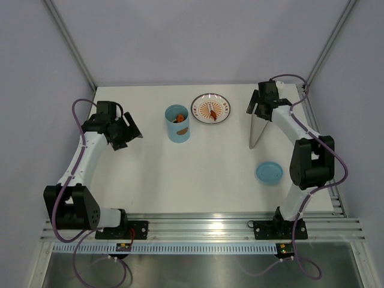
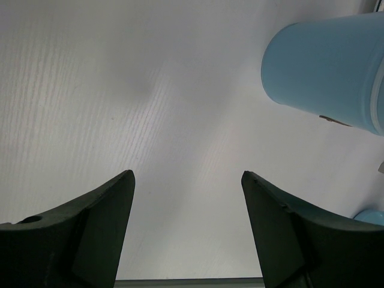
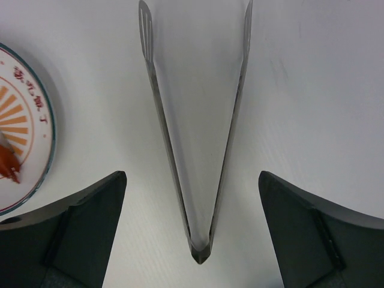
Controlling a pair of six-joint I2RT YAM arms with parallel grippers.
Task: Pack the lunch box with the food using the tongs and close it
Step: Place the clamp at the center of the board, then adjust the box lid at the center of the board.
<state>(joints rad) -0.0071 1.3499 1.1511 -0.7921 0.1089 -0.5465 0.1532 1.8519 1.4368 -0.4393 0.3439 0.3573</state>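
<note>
I need to move my right gripper back past the tongs next and down to the blue lid's rim (image 1: 257,169) facing the lunch box, since it is open.
The silver tongs (image 1: 255,129) lie on the table at the right, their joined end (image 3: 201,252) toward the near side and the two arms spreading away. My right gripper (image 1: 257,108) hovers over them, open, its fingers wide on either side of the joined end and touching nothing (image 3: 192,174). The light-blue lunch box (image 1: 177,124) stands upright without its lid, with orange food (image 1: 179,118) inside. Its blue lid (image 1: 269,173) rests flat at the right. My left gripper (image 1: 129,133) is open and empty, left of the lunch box (image 2: 327,66).
A round blue-rimmed plate (image 1: 210,108) sits right of the lunch box with one orange piece (image 1: 213,112) on it; its rim (image 3: 36,108) shows left of the tongs. Metal frame posts run along both sides.
</note>
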